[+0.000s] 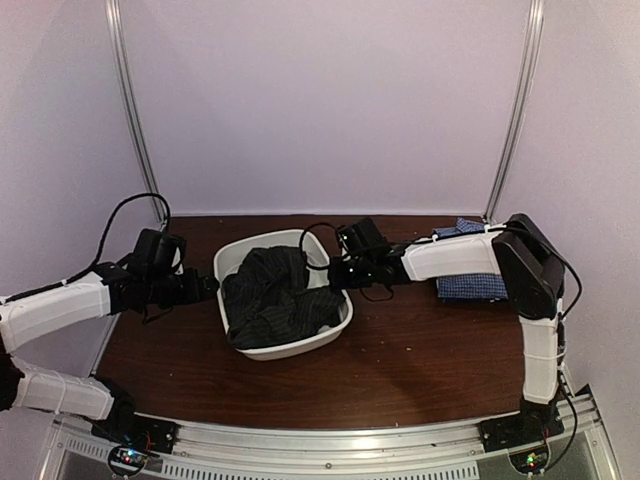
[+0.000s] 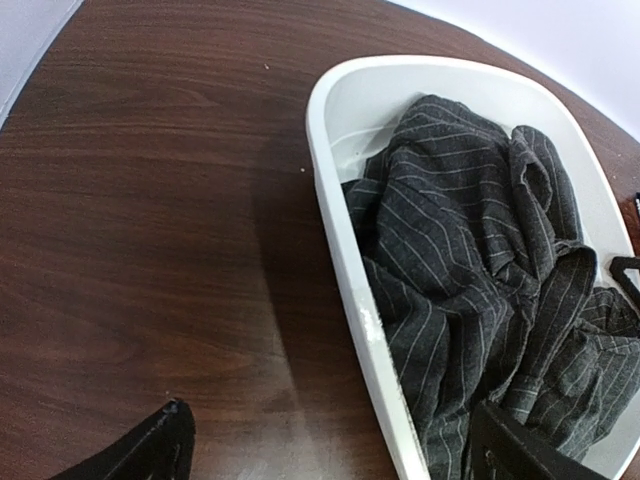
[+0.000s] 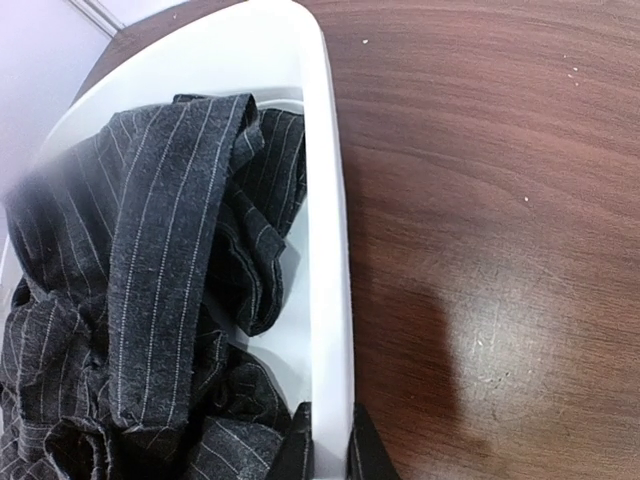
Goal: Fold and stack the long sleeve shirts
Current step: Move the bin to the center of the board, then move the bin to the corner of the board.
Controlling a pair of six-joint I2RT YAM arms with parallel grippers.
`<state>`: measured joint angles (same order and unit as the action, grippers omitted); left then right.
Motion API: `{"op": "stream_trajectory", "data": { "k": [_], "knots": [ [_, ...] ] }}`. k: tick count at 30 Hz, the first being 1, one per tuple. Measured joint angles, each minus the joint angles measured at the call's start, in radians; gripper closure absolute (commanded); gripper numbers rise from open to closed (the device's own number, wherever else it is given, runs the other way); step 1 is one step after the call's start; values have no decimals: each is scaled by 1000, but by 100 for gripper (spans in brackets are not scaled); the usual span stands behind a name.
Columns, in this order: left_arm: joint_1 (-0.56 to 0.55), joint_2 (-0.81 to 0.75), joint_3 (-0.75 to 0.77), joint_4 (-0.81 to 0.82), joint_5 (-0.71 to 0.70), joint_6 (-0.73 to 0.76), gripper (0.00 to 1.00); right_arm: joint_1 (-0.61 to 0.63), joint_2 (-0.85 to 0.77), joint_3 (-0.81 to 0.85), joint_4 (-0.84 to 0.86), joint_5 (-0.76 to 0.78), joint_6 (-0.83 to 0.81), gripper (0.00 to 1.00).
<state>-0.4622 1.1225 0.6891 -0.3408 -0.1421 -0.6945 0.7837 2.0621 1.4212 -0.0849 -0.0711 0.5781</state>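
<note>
The tub's rim is still below and to the right of the open fingers of my left gripper, so next I will move it down and to the right in the top view to close on the tub's rim (image 1: 220, 295).
The black pinstriped shirt (image 1: 272, 296) lies crumpled inside the white oval tub (image 1: 238, 256). It also shows in the left wrist view (image 2: 480, 260) and the right wrist view (image 3: 150, 300). The blue-and-white check shirt (image 1: 470, 286) lies folded at the right rear, partly under my right forearm. My left gripper (image 1: 206, 288) is open near the tub's left rim (image 2: 340, 250), still above it and to its left in the top view. My right gripper (image 1: 336, 274) is shut on the tub's right rim (image 3: 328, 300), its fingers pinching the wall (image 3: 330, 455).
The tub stands mid-table on the dark wood tabletop (image 1: 420, 350). White walls with metal posts (image 1: 512, 110) enclose the back and sides. A black cable (image 1: 130, 205) loops above the left arm.
</note>
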Motion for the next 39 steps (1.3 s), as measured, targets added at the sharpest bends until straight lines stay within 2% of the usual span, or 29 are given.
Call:
{"op": "stream_trajectory", "data": {
  "k": [3,8,13,14,17,18,22,27,30,34,39],
  "knots": [
    [0,93,37,34,13,9,9,2,3,-1,26,10,31,86],
    [0,202,72,81,36,20,32,6,3,-16,97,21,78,78],
    [0,248,78,94,37,32,45,6,3,-50,145,26,95,72],
    [0,248,77,96,37,31,48,6,3,-55,150,26,97,69],
    [0,249,71,117,37,32,57,6,1,-63,163,28,98,48],
    [0,252,69,120,37,31,59,6,-4,-68,166,29,96,44],
    [0,294,68,145,26,34,69,6,-48,-100,161,47,82,34],
    [-5,351,91,159,14,46,91,5,-161,-148,138,85,49,29],
    [10,376,131,153,-13,56,100,0,-231,-173,132,102,27,29],
    [52,419,209,72,-11,148,100,-10,-307,-218,121,121,-2,28],
    [167,504,385,-9,-20,265,100,-17,-362,-265,78,134,-39,28]
  ]
}}
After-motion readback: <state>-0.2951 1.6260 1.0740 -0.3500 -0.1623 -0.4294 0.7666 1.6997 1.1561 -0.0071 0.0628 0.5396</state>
